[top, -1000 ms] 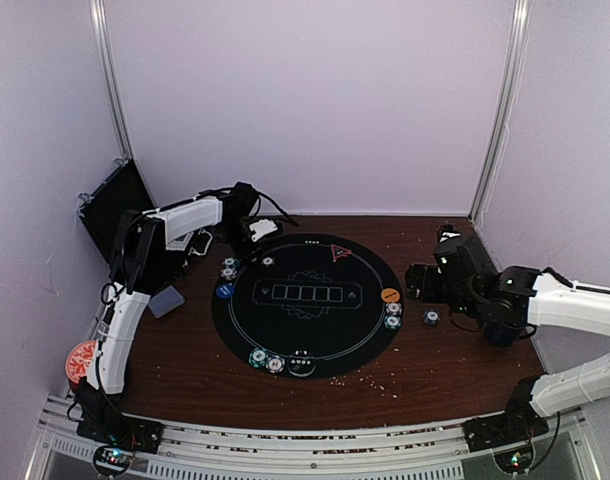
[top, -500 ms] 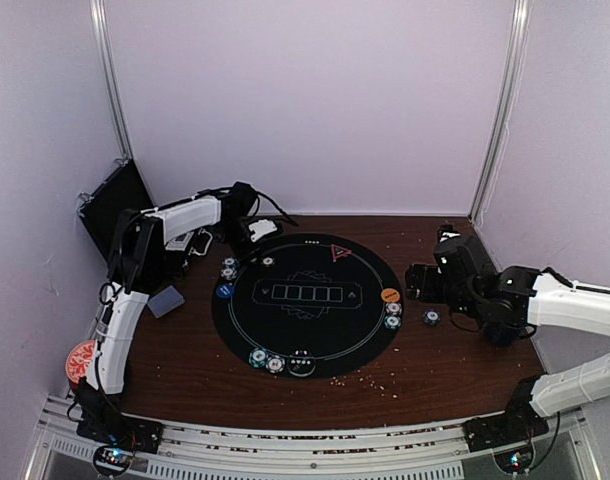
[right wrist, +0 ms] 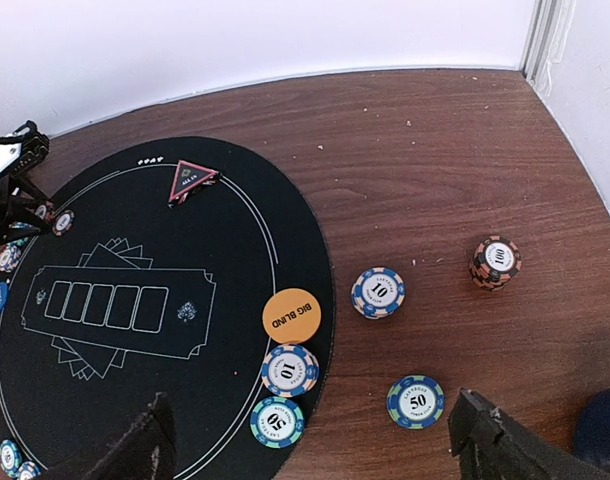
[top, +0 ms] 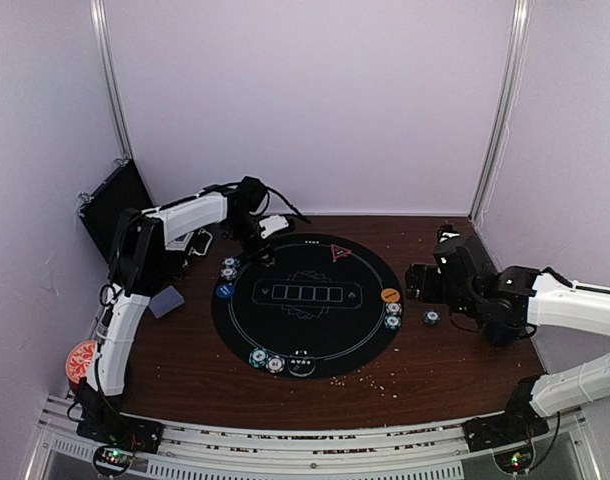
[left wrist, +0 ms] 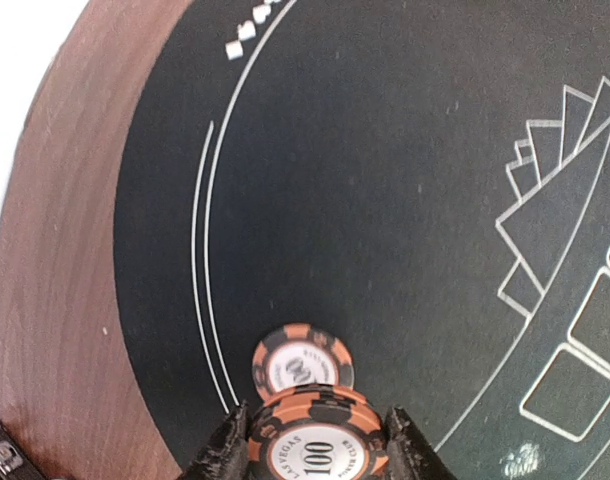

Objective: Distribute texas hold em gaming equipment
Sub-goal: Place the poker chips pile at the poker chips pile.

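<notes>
The stack and the single orange chip (left wrist: 302, 362) on the mat have the same orange rim, so my left gripper will next move over the chip, lower and release its stack there.
My left gripper (top: 265, 247) is at the far-left rim of the round black mat (top: 350, 330), shut on a small stack of orange-and-black 100 chips (left wrist: 315, 440). A single orange 100 chip (left wrist: 302, 362) lies flat on the mat just beyond it. My right gripper (right wrist: 315, 445) is open and empty above the mat's right edge. Below it are the orange Big Blind button (right wrist: 291, 316), a blue 10 chip (right wrist: 289, 370) and a teal 50 chip (right wrist: 278, 421) on the mat. A 10 chip (right wrist: 377, 292), a 50 chip (right wrist: 416, 401) and a 100 stack (right wrist: 495, 261) lie on the wood.
A red triangle marker (top: 338, 252) sits at the mat's far edge and a blue button (top: 224, 291) at its left. Grey-blue cards (top: 166, 301) lie on the wood at left. A red-topped can (top: 80, 360) and a black case (top: 110, 205) stand far left. A dark blue mug (top: 502, 333) is under my right arm.
My left gripper has moved right, from off the back-left of the mat to over its far-left rim, above the single chip. The right arm has not moved.
</notes>
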### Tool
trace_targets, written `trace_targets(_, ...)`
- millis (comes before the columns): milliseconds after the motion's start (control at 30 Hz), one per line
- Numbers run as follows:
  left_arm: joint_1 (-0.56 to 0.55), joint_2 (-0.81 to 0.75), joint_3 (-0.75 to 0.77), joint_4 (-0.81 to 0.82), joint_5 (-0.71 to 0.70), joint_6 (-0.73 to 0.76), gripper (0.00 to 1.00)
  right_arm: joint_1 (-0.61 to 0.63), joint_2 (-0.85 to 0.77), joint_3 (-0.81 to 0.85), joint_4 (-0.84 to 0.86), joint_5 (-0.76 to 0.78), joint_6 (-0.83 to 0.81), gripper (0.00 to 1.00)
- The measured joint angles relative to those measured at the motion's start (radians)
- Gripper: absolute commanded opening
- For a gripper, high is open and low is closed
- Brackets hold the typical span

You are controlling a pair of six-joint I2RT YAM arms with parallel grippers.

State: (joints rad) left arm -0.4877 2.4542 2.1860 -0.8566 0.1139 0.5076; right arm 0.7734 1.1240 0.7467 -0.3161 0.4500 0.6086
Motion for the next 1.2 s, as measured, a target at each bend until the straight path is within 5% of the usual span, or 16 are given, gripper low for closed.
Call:
trace_targets(700, -0.016, 0.072, 0.029, 0.051, -0.033, -0.001, 0.15, 0.000, 0.010, 0.000, 0.000, 0.000, 0.000, 0.96)
trace_targets(967, -0.016, 0.073, 0.029, 0.077, -0.056, -0.001, 0.42, 0.000, 0.010, 0.000, 0.001, 0.000, 0.000, 0.96)
trace_targets(1200, -0.016, 0.073, 0.028, 0.088, -0.075, 0.000, 0.50, 0.000, 0.010, 0.000, 0.002, 0.000, 0.000, 0.96)
